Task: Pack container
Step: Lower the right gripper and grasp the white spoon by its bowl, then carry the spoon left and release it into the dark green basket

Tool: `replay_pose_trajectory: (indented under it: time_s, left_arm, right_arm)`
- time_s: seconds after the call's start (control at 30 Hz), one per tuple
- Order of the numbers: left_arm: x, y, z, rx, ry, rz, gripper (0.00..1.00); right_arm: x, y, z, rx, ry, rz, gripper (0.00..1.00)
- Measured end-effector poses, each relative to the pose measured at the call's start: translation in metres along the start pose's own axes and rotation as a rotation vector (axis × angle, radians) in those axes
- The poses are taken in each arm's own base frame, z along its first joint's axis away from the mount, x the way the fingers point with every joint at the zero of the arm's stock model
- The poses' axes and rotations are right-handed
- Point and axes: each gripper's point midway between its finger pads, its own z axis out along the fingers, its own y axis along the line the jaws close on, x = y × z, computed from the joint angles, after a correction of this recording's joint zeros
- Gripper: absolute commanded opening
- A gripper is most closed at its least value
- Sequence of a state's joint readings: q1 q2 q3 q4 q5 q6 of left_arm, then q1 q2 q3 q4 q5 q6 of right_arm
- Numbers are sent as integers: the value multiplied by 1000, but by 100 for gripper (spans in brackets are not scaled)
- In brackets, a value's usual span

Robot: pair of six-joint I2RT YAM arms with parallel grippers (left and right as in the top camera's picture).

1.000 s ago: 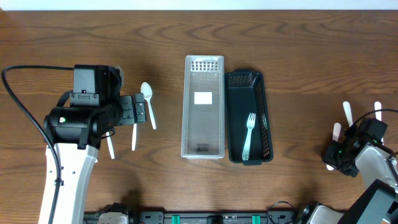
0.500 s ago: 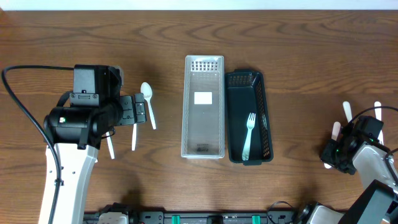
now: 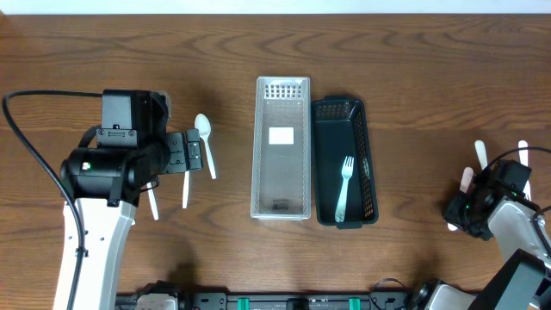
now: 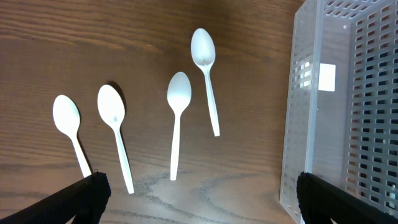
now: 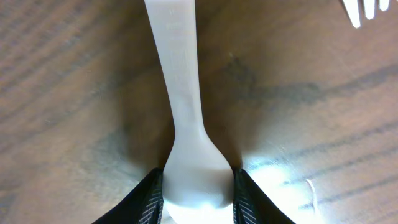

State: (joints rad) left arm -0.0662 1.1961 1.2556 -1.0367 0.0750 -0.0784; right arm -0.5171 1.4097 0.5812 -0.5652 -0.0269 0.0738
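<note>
My right gripper should next rise, move left in the overhead view, then lower and release the utensil beside the fork, on the black container's bare bottom.
A clear slotted container [image 3: 281, 209] and a black slotted container [image 3: 370, 176] stand side by side mid-table. One white fork [image 3: 344, 185] lies in the black one. Several white spoons [image 4: 178, 93] lie on the wood at the left. My left gripper [image 3: 191, 153] hovers over them, open and empty [image 4: 199, 202]. The clear container's wall also shows in the left wrist view [image 4: 297, 124]. My right gripper [image 3: 461, 211] is at the far right, shut on a white plastic utensil [image 5: 177, 81] at its wide end [image 5: 198, 193]. The utensil's handle [image 3: 466, 179] points away from the gripper.
Two more white utensils [image 3: 480, 155] [image 3: 523, 148] lie near the right gripper. Fork tines [image 5: 360, 9] show at the top right of the right wrist view. A black cable [image 3: 26, 129] loops at the left edge.
The right gripper has shifted slightly around the white utensil. The left arm and the containers have not moved.
</note>
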Motion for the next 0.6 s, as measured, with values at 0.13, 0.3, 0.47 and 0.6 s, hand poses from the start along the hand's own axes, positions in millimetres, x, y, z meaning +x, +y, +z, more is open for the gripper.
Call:
replay_pose_trajectory:
  time_s: [0.13,0.3,0.47,0.6]
  left_arm:
    - [0,0,0,0,0,0,98]
    - [0,0,0,0,0,0,98]
    - [0,0,0,0,0,0,98]
    - [0,0,0,0,0,0,98]
  right_arm:
    - [-2,4,0,-23,-7,0,1]
    - [-4,10,-2,-48,0,-2,1]
    - [0,17,-4,-86,57,-2,1]
    - [-4,22,-13,-104,90,-12,1]
